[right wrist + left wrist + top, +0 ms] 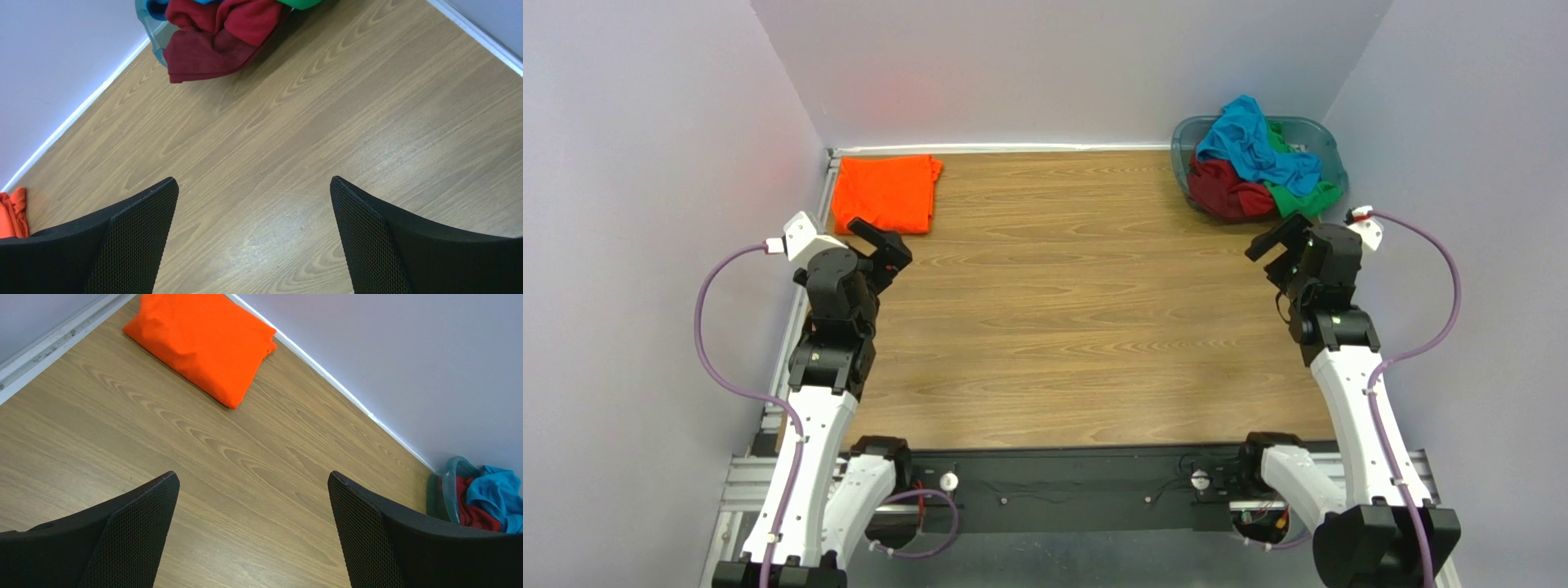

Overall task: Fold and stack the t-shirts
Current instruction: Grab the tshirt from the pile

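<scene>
I will next move my right gripper outward over the tub's near rim and onto the middle of the teal-blue t-shirt [1247,137], which is on top of the pile.
A folded bright orange t-shirt [886,192] lies flat at the table's far left corner; it also shows in the left wrist view [202,340]. A teal-blue t-shirt [1247,137], a dark red t-shirt [1226,194] and a green t-shirt [1303,196] lie crumpled in the tub at the far right. The dark red t-shirt [215,33] hangs over the tub's rim. My left gripper [881,249] is open and empty just in front of the orange shirt. My right gripper [1286,239] is open and empty just in front of the tub.
The grey-blue plastic tub [1318,137] stands in the far right corner. White walls close the table on the left, back and right. The wooden tabletop [1075,319] lies between the arms. A black rail [1075,484] runs along the near edge.
</scene>
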`<state>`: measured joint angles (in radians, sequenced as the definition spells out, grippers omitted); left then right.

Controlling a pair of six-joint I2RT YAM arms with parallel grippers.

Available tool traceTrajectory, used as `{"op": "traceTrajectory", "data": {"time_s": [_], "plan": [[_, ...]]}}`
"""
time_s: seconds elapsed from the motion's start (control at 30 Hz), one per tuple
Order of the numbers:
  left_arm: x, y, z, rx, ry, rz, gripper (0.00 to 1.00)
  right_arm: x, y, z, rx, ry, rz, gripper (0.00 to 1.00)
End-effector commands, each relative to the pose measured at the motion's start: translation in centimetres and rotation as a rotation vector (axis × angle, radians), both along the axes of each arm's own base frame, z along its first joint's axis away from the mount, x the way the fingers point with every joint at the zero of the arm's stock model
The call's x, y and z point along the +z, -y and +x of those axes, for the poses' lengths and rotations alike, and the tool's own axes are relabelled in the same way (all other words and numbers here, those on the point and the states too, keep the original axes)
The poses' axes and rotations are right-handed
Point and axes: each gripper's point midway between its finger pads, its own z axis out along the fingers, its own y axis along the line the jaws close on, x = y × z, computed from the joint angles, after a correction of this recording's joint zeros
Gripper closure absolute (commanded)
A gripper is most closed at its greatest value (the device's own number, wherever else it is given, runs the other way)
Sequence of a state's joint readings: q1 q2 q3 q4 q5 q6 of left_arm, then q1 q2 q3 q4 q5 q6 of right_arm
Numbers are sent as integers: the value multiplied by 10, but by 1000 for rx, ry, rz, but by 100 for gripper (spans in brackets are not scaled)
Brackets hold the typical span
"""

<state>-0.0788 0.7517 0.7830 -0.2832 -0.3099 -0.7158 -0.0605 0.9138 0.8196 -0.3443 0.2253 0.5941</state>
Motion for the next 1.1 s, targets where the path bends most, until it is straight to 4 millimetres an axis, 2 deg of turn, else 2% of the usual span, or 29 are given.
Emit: {"op": "traceTrajectory", "data": {"time_s": [0.0,0.03,0.17,0.2,0.23,0.27,0.33,0.4,0.43,0.53,0.63,0.73,0.8,0.83,0.87,0.93,0.97,1.0,1.07], "plan": [[8,4,-7,-22,25,-16,1,18,13,5,-48,9,-46,0],[8,3,-9,-15,39,-20,1,18,15,9,-42,-4,-79,0],[6,3,-11,-14,70,-28,1,22,29,48,-30,-61,-192,0],[6,3,-12,-14,72,-28,1,16,38,71,-53,-113,-221,0],[6,2,-13,-12,76,-28,1,20,44,83,-60,-128,-261,0],[4,1,-13,-6,70,-26,1,15,56,106,-116,-162,-284,0],[2,-1,-14,3,63,-25,1,14,68,131,-156,-187,-318,0],[0,-1,-15,5,61,-26,1,13,67,159,-92,-207,-361,0],[0,-1,-15,5,61,-26,1,7,67,181,-58,-223,-387,0],[-2,-2,-15,10,60,-27,1,3,62,217,5,-214,-394,0],[-5,-5,-14,33,49,-28,1,-1,59,239,66,-208,-408,0],[-6,-7,-14,44,42,-28,1,-14,56,269,128,-201,-414,0],[-7,-8,-13,49,38,-27,1,-19,54,279,163,-198,-420,0],[-9,-8,-13,55,33,-27,1,-31,53,285,178,-213,-415,0],[-8,-8,-12,56,36,-29,1,-23,52,288,185,-194,-420,0],[-8,-9,-11,59,35,-28,1,-32,47,298,226,-191,-412,2],[-8,-9,-10,62,33,-28,1,-40,41,302,264,-191,-399,3],[-9,-9,-10,60,33,-28,1,-39,38,305,280,-179,-394,5],[-12,-9,-8,61,24,-28,1,-40,37,309,285,-174,-386,17]]}}
